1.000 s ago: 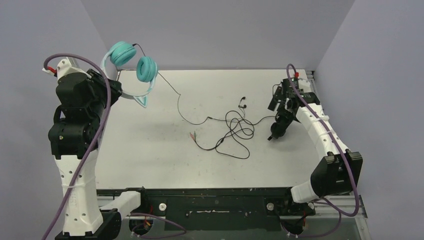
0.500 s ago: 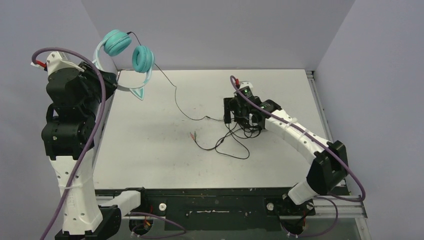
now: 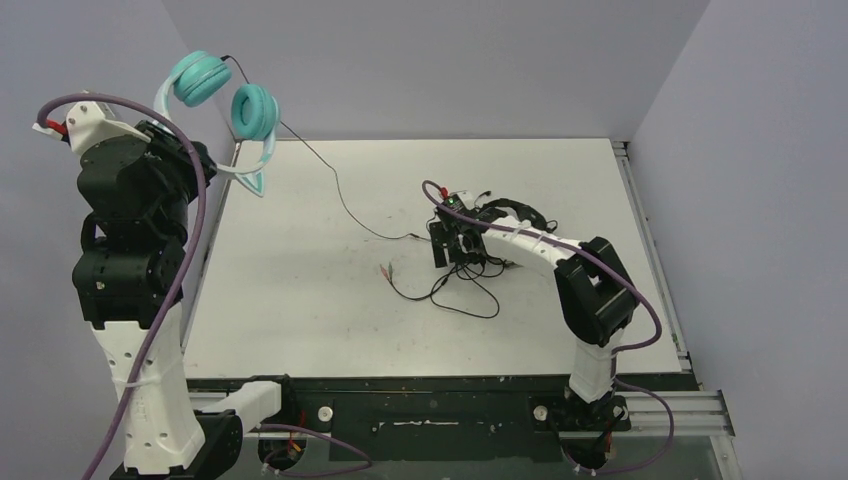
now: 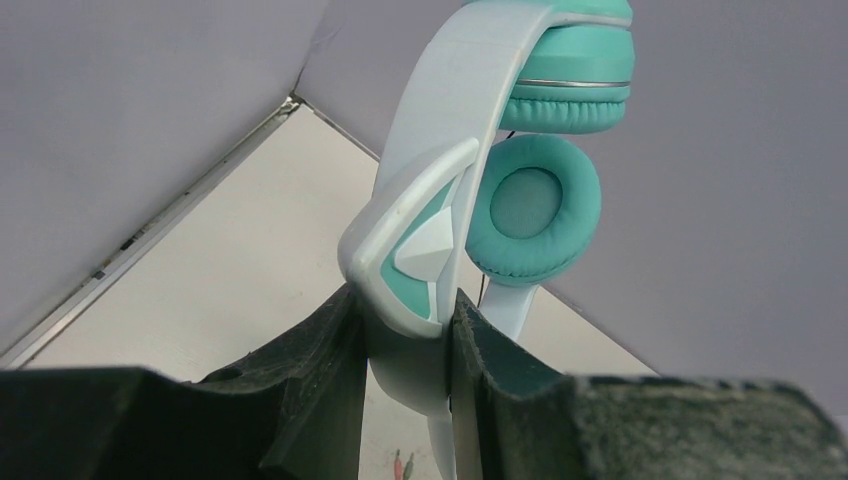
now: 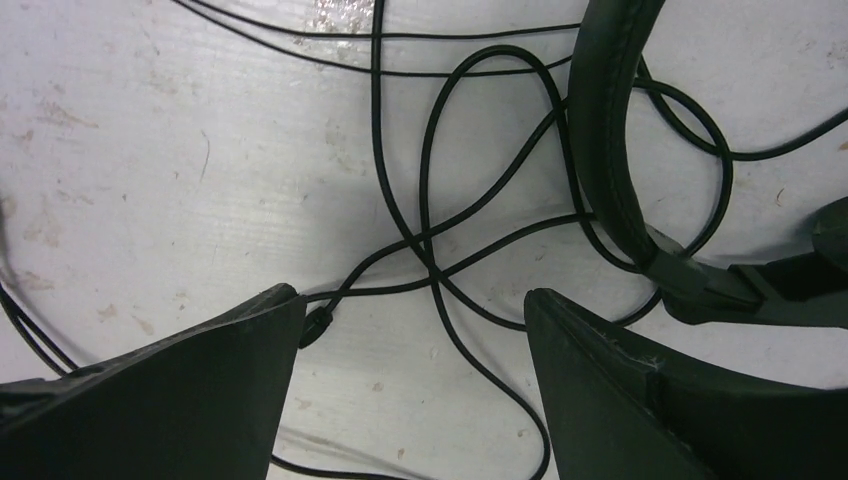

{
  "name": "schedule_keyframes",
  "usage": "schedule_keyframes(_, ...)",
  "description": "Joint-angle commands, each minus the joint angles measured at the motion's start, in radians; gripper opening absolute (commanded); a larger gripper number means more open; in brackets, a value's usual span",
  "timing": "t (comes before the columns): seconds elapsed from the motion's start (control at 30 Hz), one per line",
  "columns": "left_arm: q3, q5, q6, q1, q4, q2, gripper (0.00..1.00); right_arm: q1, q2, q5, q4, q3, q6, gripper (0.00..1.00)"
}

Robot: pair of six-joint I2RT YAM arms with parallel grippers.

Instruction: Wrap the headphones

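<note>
My left gripper moves down, back and to the right in the top view next and releases the headphones (image 3: 251, 110) on the near tabletop by the plugs, since it lies bare there.
The teal headphones (image 3: 251, 110) hang high above the table's far left corner. My left gripper (image 3: 222, 168) is shut on their pale headband just below a cat-ear point (image 4: 420, 250); in the left wrist view my left gripper (image 4: 405, 350) pinches the band between both pads, with a teal ear cup (image 4: 535, 205) above. Their thin black cable (image 3: 338, 195) runs down to a loose tangle (image 3: 470, 278) on the table. My right gripper (image 3: 455, 250) hovers low over that tangle. Its jaws (image 5: 412, 300) stand open astride crossing cable loops (image 5: 430, 200), holding nothing.
Red and green plugs (image 3: 386, 270) lie at the cable's end, left of the tangle. A thick black curved band (image 5: 605, 150) lies among the loops by my right finger. Grey walls close in the white table (image 3: 300, 320) at the back and both sides.
The left arm lifted the headphones higher and to the left. The right arm swung from the table's right side leftward over the cable tangle, and its jaws narrowed slightly.
</note>
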State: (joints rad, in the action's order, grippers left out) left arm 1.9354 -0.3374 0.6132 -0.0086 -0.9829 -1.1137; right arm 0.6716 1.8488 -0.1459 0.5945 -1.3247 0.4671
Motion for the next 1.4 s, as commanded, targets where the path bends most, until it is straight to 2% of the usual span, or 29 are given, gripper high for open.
schedule_keyframes(0.0, 0.072, -0.091, -0.068, 0.003, 0.153, 0.027, 0.07, -0.033, 0.009, -0.035, -0.095, 0.015, 0.030, 0.81)
schedule_keyframes(0.13, 0.120, -0.200, -0.173, 0.003, 0.163, 0.023, 0.08, -0.080, 0.049, -0.005, -0.132, 0.064, 0.038, 0.77)
schedule_keyframes(0.3, 0.126, -0.380, -0.281, 0.000, 0.218, 0.043, 0.09, -0.170, 0.052, 0.010, -0.130, 0.106, 0.053, 0.50)
schedule_keyframes(0.4, 0.115, -0.461, -0.341, -0.011, 0.252, 0.050, 0.10, -0.256, 0.008, -0.023, -0.096, 0.134, 0.061, 0.26)
schedule_keyframes(0.5, 0.102, -0.556, -0.413, -0.036, 0.300, 0.052, 0.11, -0.401, -0.079, -0.064, -0.060, 0.167, 0.079, 0.04)
schedule_keyframes(0.63, 0.072, -0.629, -0.479, -0.065, 0.362, 0.063, 0.11, -0.575, -0.202, -0.069, -0.039, 0.187, 0.101, 0.00)
schedule_keyframes(0.77, 0.026, -0.548, -0.417, -0.073, 0.359, 0.090, 0.11, -0.616, -0.245, -0.017, -0.046, 0.154, 0.060, 0.00)
schedule_keyframes(0.83, 0.006, -0.465, -0.352, -0.073, 0.334, 0.096, 0.11, -0.610, -0.235, 0.046, -0.040, 0.127, 0.035, 0.09)
schedule_keyframes(0.97, -0.007, -0.213, -0.189, -0.073, 0.246, 0.075, 0.11, -0.565, -0.259, 0.138, -0.080, 0.124, -0.002, 0.56)
schedule_keyframes(1.03, -0.033, -0.067, -0.100, -0.073, 0.209, 0.057, 0.11, -0.525, -0.286, 0.193, -0.107, 0.126, -0.020, 0.69)
schedule_keyframes(1.13, -0.106, 0.157, 0.026, -0.073, 0.182, 0.027, 0.11, -0.465, -0.308, 0.259, -0.138, 0.120, -0.040, 0.77)
schedule_keyframes(1.27, -0.229, 0.435, 0.171, -0.071, 0.218, -0.006, 0.11, -0.424, -0.358, 0.545, -0.276, 0.166, -0.072, 0.85)
schedule_keyframes(1.37, -0.371, 0.625, 0.278, -0.072, 0.286, -0.027, 0.11, -0.409, -0.412, 0.686, -0.374, 0.190, -0.041, 0.90)
